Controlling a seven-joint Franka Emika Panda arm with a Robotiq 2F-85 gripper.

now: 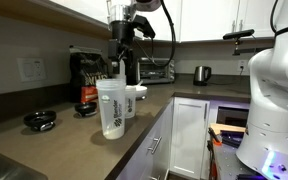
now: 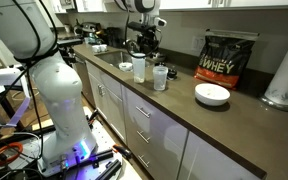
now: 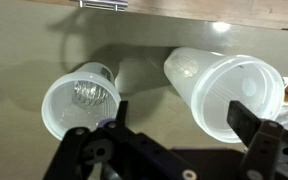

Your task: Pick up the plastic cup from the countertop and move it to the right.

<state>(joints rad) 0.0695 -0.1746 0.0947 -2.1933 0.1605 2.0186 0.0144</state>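
My gripper should next lower down onto the edge of the plastic cup's rim by the shaker and close there, because the cup's wide opening is open below one finger.
The plastic cup (image 1: 112, 108) is a tall translucent tumbler with dark lettering, standing upright on the dark countertop (image 1: 74, 135). It also shows in an exterior view (image 2: 160, 77). A shorter translucent shaker (image 1: 134, 98) stands right beside it. My gripper (image 1: 124, 52) hangs above the two, open and empty. In the wrist view I look down into both: the plastic cup's wide rim (image 3: 229, 95) is on the right and the shaker (image 3: 79, 100) on the left. My gripper (image 3: 182, 120) has its right finger over the cup's rim.
A black coffee machine (image 1: 84, 75), a toaster oven (image 1: 156, 70) and a kettle (image 1: 201, 74) stand along the back. Two black lids lie nearer. A whey bag (image 2: 229, 58), a white bowl (image 2: 212, 94) and a paper roll (image 2: 284, 75) stand further along.
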